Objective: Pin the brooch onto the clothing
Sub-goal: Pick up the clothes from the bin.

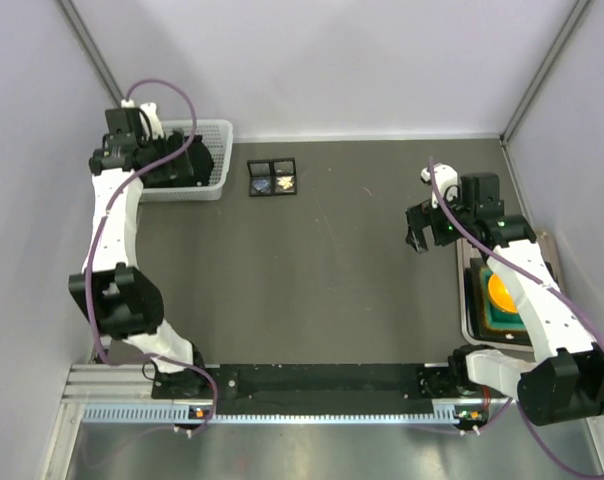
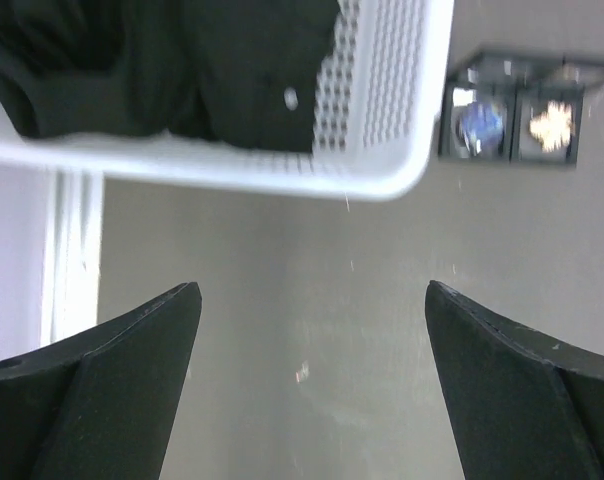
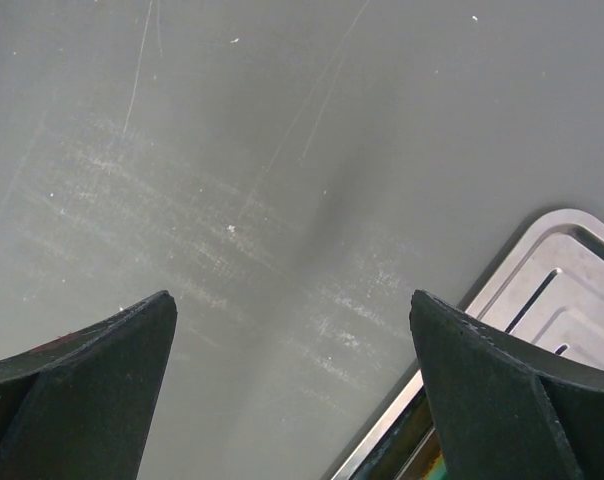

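My left gripper needs to move outward and down into the white mesh basket next, with its fingers open, onto the bunched black shirt [image 1: 191, 164] [image 2: 247, 75], because the shirt is beyond my fingers.
The black shirt [image 1: 187, 158] lies bunched in a white mesh basket [image 1: 220, 150] at the far left. In the left wrist view the shirt [image 2: 232, 70] shows one white button [image 2: 290, 98] through the basket's open top. A small black two-compartment box [image 1: 272, 178] right of the basket holds a blue brooch [image 2: 481, 122] and a gold brooch [image 2: 549, 125]. My left gripper [image 1: 187, 160] is open and empty at the basket; its fingertips [image 2: 312, 290] frame bare table. My right gripper [image 1: 419, 238] is open and empty over the table at the right, also seen in the right wrist view [image 3: 292, 297].
A metal tray [image 1: 467, 300] sits at the right edge with a green and orange object [image 1: 502, 292] on it; its rim shows in the right wrist view [image 3: 552, 265]. Pale walls close in the left, far and right sides.
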Available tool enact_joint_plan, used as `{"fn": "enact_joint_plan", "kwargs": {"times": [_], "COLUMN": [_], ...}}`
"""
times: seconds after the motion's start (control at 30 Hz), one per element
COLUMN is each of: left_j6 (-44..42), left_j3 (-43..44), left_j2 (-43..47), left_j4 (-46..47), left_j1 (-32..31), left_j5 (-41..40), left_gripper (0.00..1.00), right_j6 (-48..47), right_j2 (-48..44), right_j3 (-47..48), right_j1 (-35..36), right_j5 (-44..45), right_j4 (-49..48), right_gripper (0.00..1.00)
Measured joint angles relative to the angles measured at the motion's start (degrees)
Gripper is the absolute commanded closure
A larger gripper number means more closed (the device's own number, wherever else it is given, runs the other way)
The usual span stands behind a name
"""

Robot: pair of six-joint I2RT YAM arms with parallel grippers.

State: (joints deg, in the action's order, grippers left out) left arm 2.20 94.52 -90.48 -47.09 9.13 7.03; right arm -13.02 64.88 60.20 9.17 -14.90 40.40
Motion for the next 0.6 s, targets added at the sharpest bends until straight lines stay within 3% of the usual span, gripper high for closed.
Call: {"fn": "enact_joint_plan", "kwargs": {"times": [0.23, 0.6], "left_j6": [0.07, -0.85], "left_j3": [17.14, 25.44], "left_j2": [-15.72, -37.48], "left_j4": [6.47, 17.51], "left_j1": [0.98, 2.56], "left_j5": [-4.94, -9.31], "left_gripper": [0.02, 0.02], "right_j6": [-0.39, -1.25], "right_j2": [0.87, 4.68], "right_j3": [2.12, 2.6], "right_j1": [0.0, 0.0], "right_j5": [-0.81, -1.4], "right_j4": [0.92, 2.29], "right_gripper": [0.01, 0.01]}}
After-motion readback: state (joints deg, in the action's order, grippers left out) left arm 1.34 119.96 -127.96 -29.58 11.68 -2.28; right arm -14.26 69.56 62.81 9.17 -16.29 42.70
